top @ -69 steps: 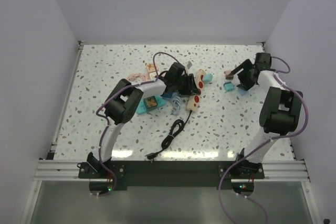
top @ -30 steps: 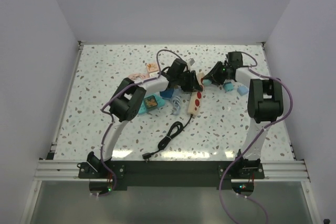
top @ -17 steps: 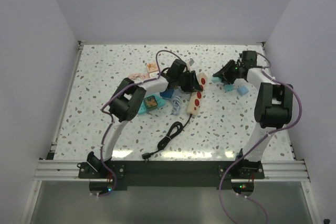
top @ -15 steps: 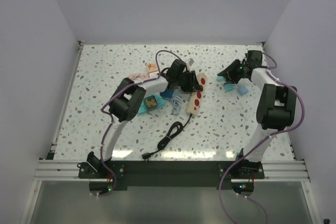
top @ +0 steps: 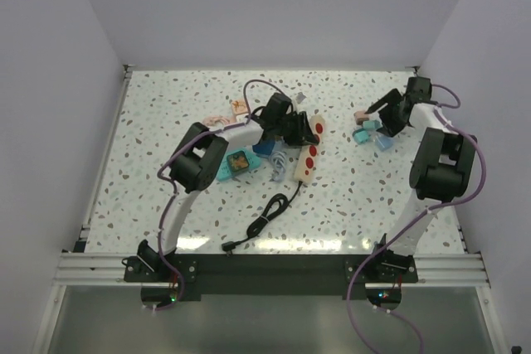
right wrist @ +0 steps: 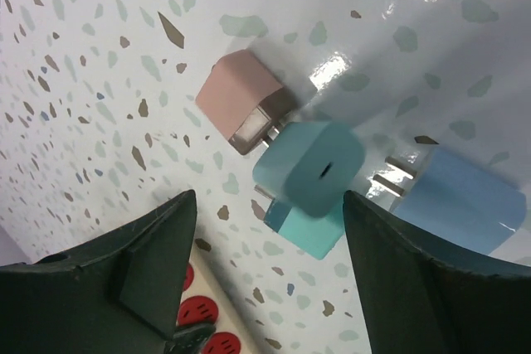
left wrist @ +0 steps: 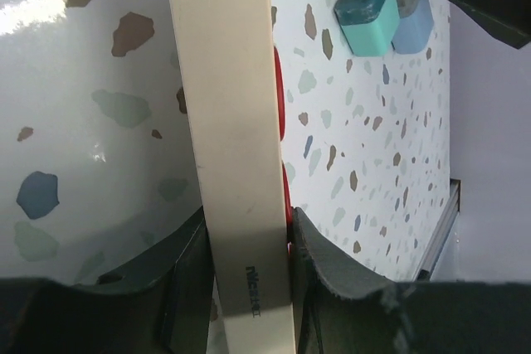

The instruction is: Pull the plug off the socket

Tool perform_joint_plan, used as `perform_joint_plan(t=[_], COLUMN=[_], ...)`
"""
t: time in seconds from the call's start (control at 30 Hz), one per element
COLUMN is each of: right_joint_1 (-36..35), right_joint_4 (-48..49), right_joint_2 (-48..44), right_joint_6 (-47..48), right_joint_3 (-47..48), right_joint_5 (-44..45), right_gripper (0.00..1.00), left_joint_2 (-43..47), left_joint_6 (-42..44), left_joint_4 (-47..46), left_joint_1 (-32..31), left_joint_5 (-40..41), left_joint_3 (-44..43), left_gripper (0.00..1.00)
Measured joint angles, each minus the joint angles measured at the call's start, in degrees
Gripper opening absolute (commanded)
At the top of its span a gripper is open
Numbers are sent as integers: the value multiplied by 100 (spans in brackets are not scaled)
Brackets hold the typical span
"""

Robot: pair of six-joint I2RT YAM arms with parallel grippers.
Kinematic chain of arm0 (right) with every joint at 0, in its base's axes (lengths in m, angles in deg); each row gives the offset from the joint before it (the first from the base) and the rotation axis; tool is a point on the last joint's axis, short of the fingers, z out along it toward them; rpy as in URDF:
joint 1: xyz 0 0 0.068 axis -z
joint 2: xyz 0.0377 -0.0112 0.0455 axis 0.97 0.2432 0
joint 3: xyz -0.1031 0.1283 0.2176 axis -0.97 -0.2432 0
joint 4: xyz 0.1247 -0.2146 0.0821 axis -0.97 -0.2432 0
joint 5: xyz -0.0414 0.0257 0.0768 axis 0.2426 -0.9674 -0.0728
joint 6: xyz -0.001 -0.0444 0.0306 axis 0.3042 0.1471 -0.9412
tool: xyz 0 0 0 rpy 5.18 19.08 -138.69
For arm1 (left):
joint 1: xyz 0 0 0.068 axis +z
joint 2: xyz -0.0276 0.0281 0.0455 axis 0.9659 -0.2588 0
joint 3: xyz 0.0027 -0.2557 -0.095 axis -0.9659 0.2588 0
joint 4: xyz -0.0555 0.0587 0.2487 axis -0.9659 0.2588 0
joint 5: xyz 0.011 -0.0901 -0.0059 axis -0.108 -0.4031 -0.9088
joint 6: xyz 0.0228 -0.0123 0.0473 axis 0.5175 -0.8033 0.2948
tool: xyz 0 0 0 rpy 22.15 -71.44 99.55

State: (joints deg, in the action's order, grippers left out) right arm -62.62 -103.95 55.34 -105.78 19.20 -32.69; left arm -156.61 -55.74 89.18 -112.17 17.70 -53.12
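The left gripper will next lift the power strip (top: 309, 151) outward and to the left in the top view, then lower it and let go of it, since the far tabletop is bare there.
The beige power strip (top: 309, 151) with red outlets lies mid-table, its black cord (top: 270, 211) trailing toward the near edge. My left gripper (top: 292, 128) is shut on the strip's sides (left wrist: 232, 122), fingers (left wrist: 323, 263) pressed against it. No plug sits in the strip. My right gripper (top: 375, 116) is open (right wrist: 267, 198) at the far right over a cluster of cube plugs. A slightly blurred teal plug (right wrist: 311, 163) is dropping free from the open jaws, beside another teal plug (right wrist: 311, 234). A pink plug (right wrist: 245, 101) and a light blue plug (right wrist: 456, 201) lie beside them.
A teal flat item (top: 236, 163), a blue cube (top: 264, 147), a bundled light blue cable (top: 280, 162) and pink items (top: 217, 122) lie left of the strip. White walls close the table on three sides. The plug cluster also shows in the left wrist view (left wrist: 365, 10).
The teal plug left the strip's far end. My right gripper carried it right to the cube cluster and has opened. The left gripper stayed shut on the strip.
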Motion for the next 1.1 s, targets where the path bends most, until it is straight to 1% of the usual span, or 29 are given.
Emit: perform_joint_plan(t=[0.1, 0.2, 0.33, 0.47, 0.57, 0.67, 0.8, 0.87, 0.93, 1.0, 1.1], right_joint_1=[0, 4, 15, 15, 9, -11, -44, -70, -114, -184, -315], right_joint_4=[-26, -125, -332, -413, -448, -476, -603, -629, -658, -669, -656], right_joint_2=[-2, -74, -455, -938, -1172, -1224, -1224, -1222, -1222, -1222, -1222], right_joint_6=[2, 13, 68, 116, 177, 214, 267, 286, 310, 350, 413], right_joint_3=[20, 20, -48, -122, -129, -129, -129, -129, -118, -90, -35], right_joint_5=[92, 107, 92, 31, -26, -114, -186, -254, -273, -280, -304], right_gripper=[77, 78, 79, 79, 79, 79, 79, 79, 79, 79, 79], left_joint_2=[247, 704, 1421, 2162, 2365, 2024, 881, 295, -68, -354, -573], left_joint_6=[-42, -170, -256, -374, -605, -1064, -1932, -2376, -2750, -3075, -3355], left_joint_4=[-116, -323, -466, -748, -1051, -1325, -2004, -2446, -2809, -3106, -3163], left_joint_1=[4, 13, 22, 109, 337, 693, 1102, 1283, 1429, 1600, 1910], left_joint_5=[-179, -439, -673, -654, -590, -597, -719, -595, -302, 190, 1051], left_joint_3=[260, 612, 857, 894, 726, 81, -1217, -1646, -1681, -1532, -1235], left_gripper=[0, 0, 0, 0, 0, 0, 0, 0, 0, 0, 0])
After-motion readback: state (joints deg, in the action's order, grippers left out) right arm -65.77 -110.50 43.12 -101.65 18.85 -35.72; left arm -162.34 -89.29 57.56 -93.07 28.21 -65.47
